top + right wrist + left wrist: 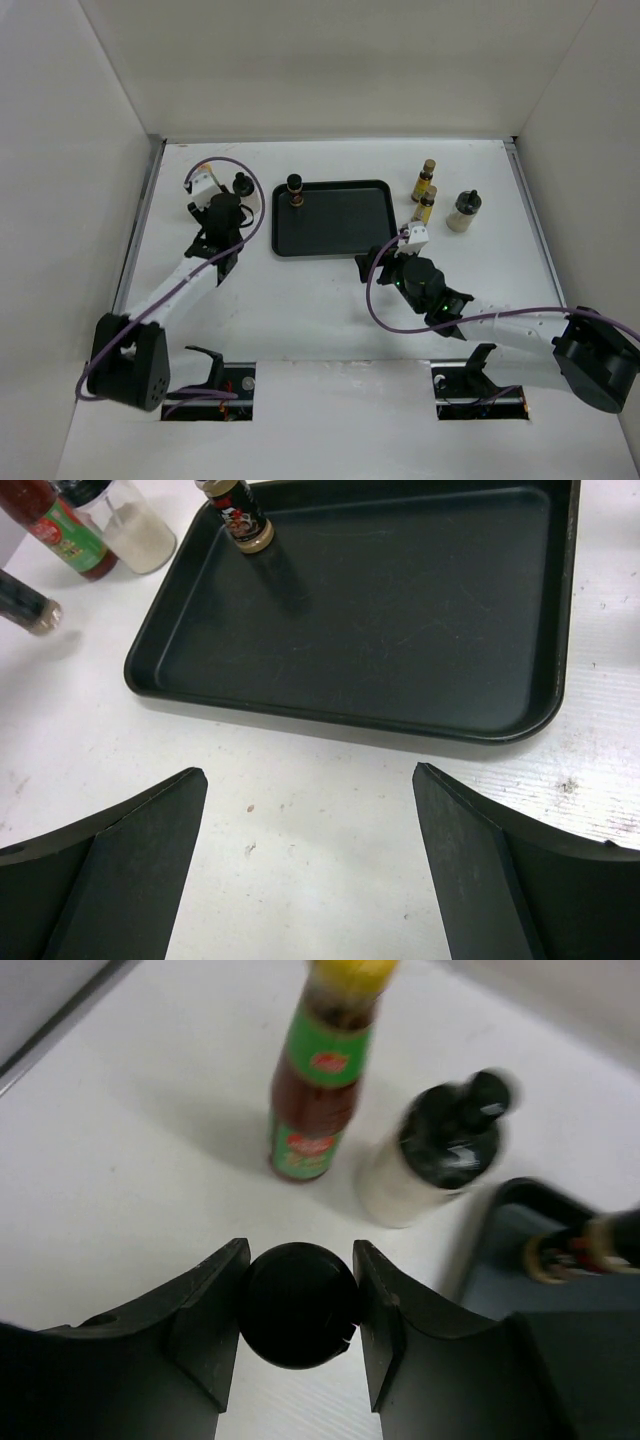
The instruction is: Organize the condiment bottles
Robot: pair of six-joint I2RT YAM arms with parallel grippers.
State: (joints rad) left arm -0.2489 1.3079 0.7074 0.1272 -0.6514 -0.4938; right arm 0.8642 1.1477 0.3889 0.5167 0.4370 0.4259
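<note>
The tray's bare near corner is below my left gripper and to its right in the top view, so I will bring my left gripper across and down to release the cap of the dark jar.
My left gripper is shut on the round black cap of a short dark jar; in the top view it hides the jar. Just beyond it stand the red bottle with green label and yellow cap and a white black-capped bottle, which also shows in the top view. A second dark jar stands in the far left corner of the black tray. Two slim amber bottles and another white bottle stand right of the tray. My right gripper is open and empty over bare table, near the tray's front edge.
White walls close in the table on the left, back and right. The right arm's purple cable loops over the table in front of the tray. The tray floor holds only the one jar.
</note>
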